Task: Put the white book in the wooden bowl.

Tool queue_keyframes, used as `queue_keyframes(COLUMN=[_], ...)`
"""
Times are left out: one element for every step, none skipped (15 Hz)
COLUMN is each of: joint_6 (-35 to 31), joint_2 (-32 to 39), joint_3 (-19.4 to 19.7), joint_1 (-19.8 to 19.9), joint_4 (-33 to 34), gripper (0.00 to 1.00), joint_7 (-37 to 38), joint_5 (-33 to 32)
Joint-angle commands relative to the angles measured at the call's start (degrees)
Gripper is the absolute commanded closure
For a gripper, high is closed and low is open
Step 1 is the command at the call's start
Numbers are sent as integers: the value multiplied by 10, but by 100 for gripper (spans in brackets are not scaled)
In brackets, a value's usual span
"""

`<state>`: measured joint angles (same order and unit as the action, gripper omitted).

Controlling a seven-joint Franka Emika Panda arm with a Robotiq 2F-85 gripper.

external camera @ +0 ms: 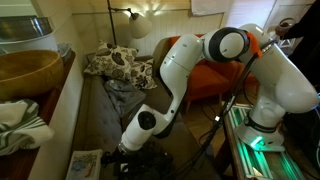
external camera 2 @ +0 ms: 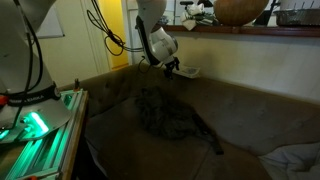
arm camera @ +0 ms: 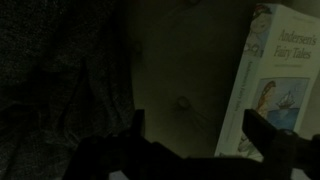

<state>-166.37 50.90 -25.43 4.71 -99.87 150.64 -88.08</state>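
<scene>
The white book's spine (external camera: 96, 164) (arm camera: 244, 88) is off to one side of the gap between my open fingers, so my gripper will move outward until its fingers are on both sides of it.
The white book (arm camera: 272, 80), a fairy-tale volume with an illustrated cover, lies flat on top of the dark sofa backrest. It also shows in both exterior views (external camera: 85, 163) (external camera 2: 188, 72). My gripper (arm camera: 198, 130) is open and empty, just above the backrest. Its right finger overlaps the book's left edge, and its left finger is over bare upholstery. The gripper shows low over the sofa in both exterior views (external camera: 128, 165) (external camera 2: 172, 66). The wooden bowl (external camera: 28, 72) stands on the ledge behind the sofa and also shows in an exterior view (external camera 2: 240, 10).
A crumpled grey blanket (external camera 2: 165, 112) lies mid-sofa. A patterned pillow (external camera: 115, 62) and an orange chair (external camera: 205, 75) stand beyond it. A white striped cloth (external camera: 20, 125) lies on the ledge near the bowl. A green-lit rail (external camera 2: 35, 125) runs beside the robot base.
</scene>
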Motion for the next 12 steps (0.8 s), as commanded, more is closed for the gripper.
queue_keyframes(joint_6=[0, 1, -6, -3, 2, 8, 14, 18, 29, 33, 40, 56], joint_2=[0, 9, 16, 23, 28, 32, 37, 41, 40, 43, 42, 57], joint_3=[0, 7, 8, 12, 18, 24, 32, 37, 44, 48, 49, 30], joint_1=[0, -8, -8, -14, -23, -30, -41, -48, -60, -68, -73, -64], joint_4=[0, 13, 20, 29, 40, 51, 66, 79, 92, 105, 111, 135], gripper=[0, 0, 0, 0, 0, 0, 0, 0, 0, 0, 0, 0], joint_7=[0, 14, 14, 18, 24, 25, 36, 46, 64, 83, 91, 50], joint_5=[0, -14, -20, -27, -40, -50, -70, -85, -106, -125, -136, -119])
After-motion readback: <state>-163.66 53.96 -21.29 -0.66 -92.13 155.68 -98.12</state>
